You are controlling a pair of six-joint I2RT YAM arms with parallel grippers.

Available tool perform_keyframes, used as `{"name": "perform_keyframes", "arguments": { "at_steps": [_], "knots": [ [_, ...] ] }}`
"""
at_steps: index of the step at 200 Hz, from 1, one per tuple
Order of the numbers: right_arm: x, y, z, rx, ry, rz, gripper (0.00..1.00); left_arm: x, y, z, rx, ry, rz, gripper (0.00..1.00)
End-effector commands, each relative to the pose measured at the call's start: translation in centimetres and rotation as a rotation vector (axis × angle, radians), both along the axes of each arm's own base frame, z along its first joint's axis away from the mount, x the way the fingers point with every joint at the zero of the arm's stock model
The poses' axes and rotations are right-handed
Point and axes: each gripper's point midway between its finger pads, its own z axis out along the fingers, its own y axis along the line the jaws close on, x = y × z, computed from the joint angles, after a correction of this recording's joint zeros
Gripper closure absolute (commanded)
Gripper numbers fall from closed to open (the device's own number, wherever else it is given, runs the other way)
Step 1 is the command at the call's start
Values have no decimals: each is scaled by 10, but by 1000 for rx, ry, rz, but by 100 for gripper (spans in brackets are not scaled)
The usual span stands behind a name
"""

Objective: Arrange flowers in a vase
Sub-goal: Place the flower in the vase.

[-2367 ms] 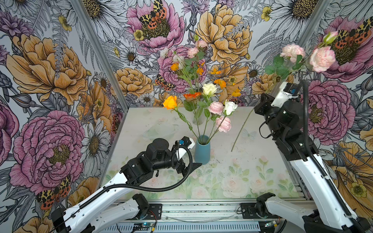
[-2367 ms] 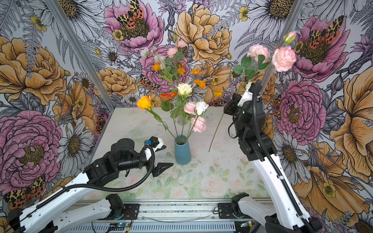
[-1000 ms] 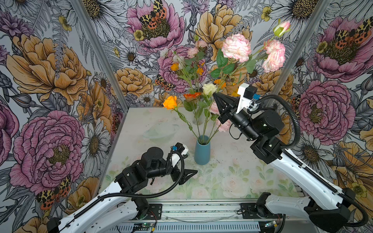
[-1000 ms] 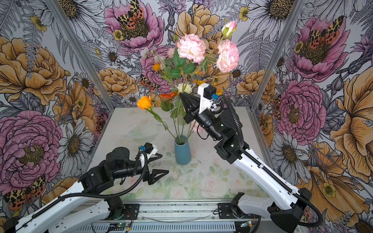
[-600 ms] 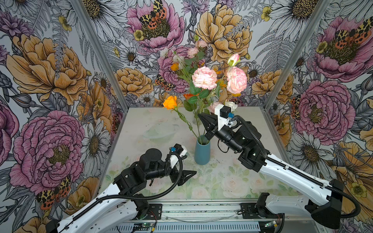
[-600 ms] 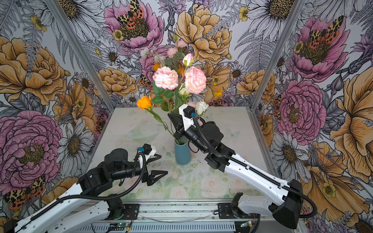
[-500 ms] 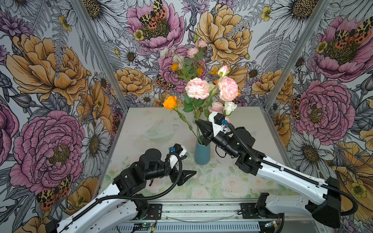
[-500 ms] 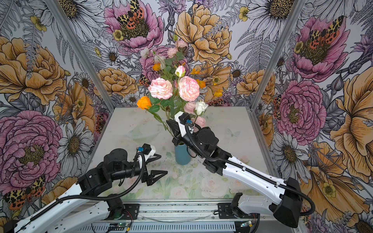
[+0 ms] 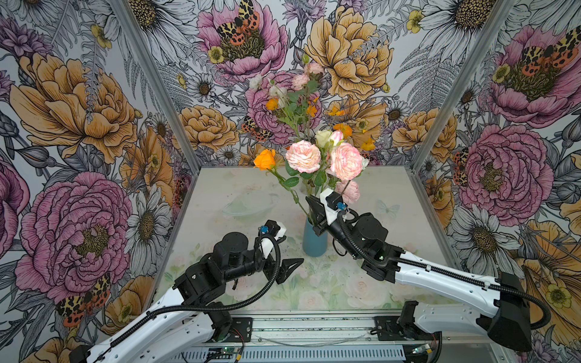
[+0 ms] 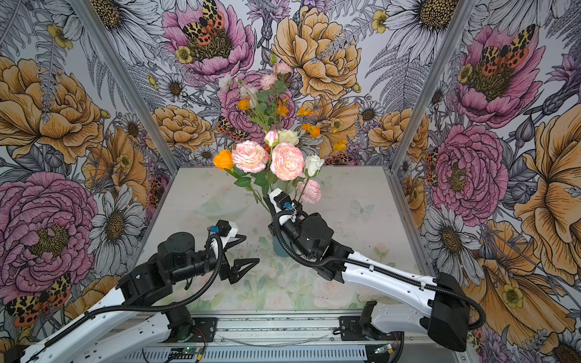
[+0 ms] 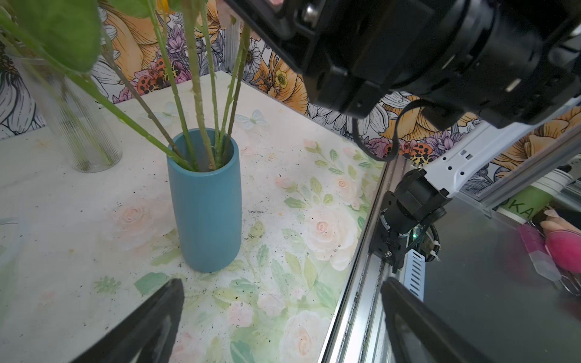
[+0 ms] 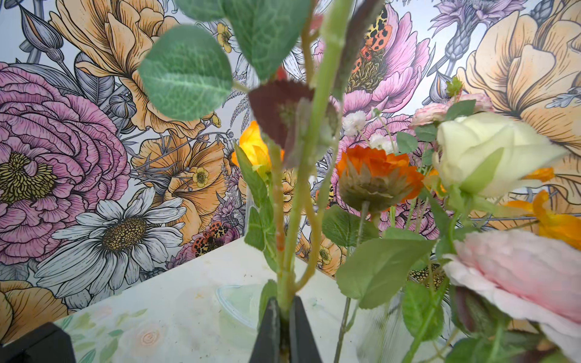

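Observation:
The right gripper eases slightly down toward the blue vase's opening [image 9: 308, 221] next and lets go of the green stem, since that opening is just below my gripper.
A blue vase [image 9: 315, 242] [image 11: 207, 204] stands mid-table with several flowers in it: an orange rose [image 9: 265, 159], a cream rose [image 9: 323, 137] and a small pink head [image 9: 349, 191]. My right gripper [image 9: 314, 206] [image 12: 284, 309] hangs just above the vase's mouth. It is shut on the green stem [image 12: 292, 220] of a branch carrying two big pale pink roses [image 9: 303, 156] [image 10: 286, 161]. Stems [image 11: 201, 103] run down into the vase. My left gripper [image 9: 290, 251] [image 11: 281, 283] is open and empty, low over the table just left of the vase.
A clear ribbed glass vase [image 11: 78, 135] with more flowers [image 9: 292, 103] stands behind the blue one, near the back wall. A pale dish [image 9: 248, 204] shape is printed on the table left of centre. Printed floral walls close three sides; a metal rail [image 9: 314, 323] runs along the front.
My right arm has swung the pink-rose branch from high on the right down and left to the vase's mouth. The left arm has barely moved and stays open.

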Motion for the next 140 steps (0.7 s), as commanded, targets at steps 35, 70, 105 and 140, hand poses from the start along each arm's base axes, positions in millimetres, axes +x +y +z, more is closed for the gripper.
{"name": "perform_keyframes", "arguments": {
  "at_steps": [35, 70, 105, 140],
  "knots": [
    [2, -15, -17, -23, 40, -64, 98, 15, -1, 3, -24, -32, 62, 1],
    [3, -19, -30, -44, 75, -75, 87, 20, -6, 8, -32, -42, 65, 1],
    [2, -25, -29, -36, 76, -81, 79, 21, -8, 8, -28, -43, 61, 1],
    [0, -25, -26, -32, 81, -68, 60, 20, -8, 7, -27, -40, 58, 1]
  ]
}}
